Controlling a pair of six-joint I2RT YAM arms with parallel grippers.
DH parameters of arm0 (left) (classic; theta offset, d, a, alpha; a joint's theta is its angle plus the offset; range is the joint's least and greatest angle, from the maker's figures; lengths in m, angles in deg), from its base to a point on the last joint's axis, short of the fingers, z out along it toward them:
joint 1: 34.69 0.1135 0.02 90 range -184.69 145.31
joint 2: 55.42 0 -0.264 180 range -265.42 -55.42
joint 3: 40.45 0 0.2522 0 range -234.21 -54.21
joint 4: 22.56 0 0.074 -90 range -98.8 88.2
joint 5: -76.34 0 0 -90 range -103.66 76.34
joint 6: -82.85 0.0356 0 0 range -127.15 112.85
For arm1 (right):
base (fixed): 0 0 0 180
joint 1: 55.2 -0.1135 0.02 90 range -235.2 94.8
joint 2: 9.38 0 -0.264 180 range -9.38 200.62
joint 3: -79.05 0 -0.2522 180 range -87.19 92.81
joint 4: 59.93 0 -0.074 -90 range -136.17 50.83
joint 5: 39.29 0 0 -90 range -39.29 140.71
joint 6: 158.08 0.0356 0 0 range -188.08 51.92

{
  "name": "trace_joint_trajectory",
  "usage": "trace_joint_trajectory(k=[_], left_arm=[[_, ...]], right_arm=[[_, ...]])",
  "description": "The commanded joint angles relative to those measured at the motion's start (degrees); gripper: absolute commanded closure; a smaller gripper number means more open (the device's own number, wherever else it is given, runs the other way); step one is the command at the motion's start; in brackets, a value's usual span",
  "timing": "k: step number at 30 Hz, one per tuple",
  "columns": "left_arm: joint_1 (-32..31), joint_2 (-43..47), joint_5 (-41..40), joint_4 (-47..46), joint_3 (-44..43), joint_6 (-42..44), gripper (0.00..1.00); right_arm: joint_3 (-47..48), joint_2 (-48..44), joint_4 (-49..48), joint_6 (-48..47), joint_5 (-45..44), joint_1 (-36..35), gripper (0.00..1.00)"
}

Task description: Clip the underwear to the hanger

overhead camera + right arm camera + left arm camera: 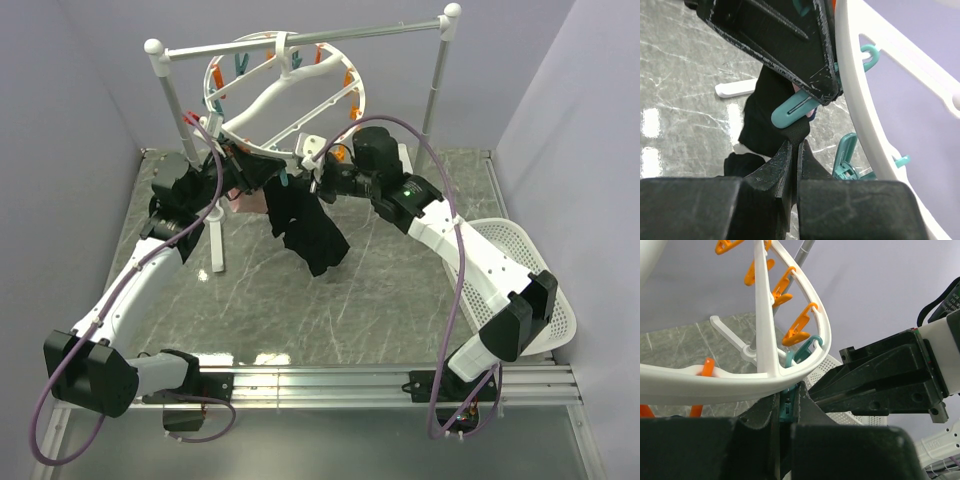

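The underwear's top edge only meets the teal clothespin's tip [284, 181] [782, 119], so the robot's right gripper should move slightly up and toward the left gripper to feed that edge in.
The white ring hanger [262, 105] hangs tilted from the rail. My left gripper [262, 175] is at its lower rim, shut on a teal clothespin [786, 405] that hangs just under the ring [760, 315]. My right gripper [318, 183] faces it from the right and is shut on the top edge of the black underwear [765, 120]. The fabric edge in its fingers [785, 155] touches the tip of that teal clothespin [792, 109]. The rest of the underwear [308, 228] hangs down in a bunch over the table.
The white-and-silver rail stand [300, 38] holds the hanger at the back. A pink garment [245, 200] shows behind the left gripper. A white perforated basket [510, 255] stands at the right. Other orange and teal pins [800, 327] hang round the rim.
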Motion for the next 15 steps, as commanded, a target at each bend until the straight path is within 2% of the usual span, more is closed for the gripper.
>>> trace_joint_trajectory(k=[1,7,10,11,15], left_arm=[[-0.08,-0.56,3.05,0.56,-2.08,0.85,0.98],[-0.08,-0.64,2.88,0.56,-2.61,0.23,0.93],[-0.08,-0.56,2.09,0.3,-2.87,-0.2,0.87],[-0.08,-0.38,1.74,0.12,-2.87,-0.47,0.82],[0.01,0.14,0.94,-0.67,-2.78,-1.0,0.82]], right_arm=[[4.51,-1.7,-2.4,1.76,1.55,0.31,1.0],[6.62,-0.64,-2.23,3.08,1.91,0.31,1.0],[6.98,-0.46,-1.7,3.43,2.26,0.4,1.0],[6.8,-0.46,-1.61,3.44,2.26,0.31,1.0],[6.36,-0.55,-0.65,3.79,2.61,0.22,1.0]])
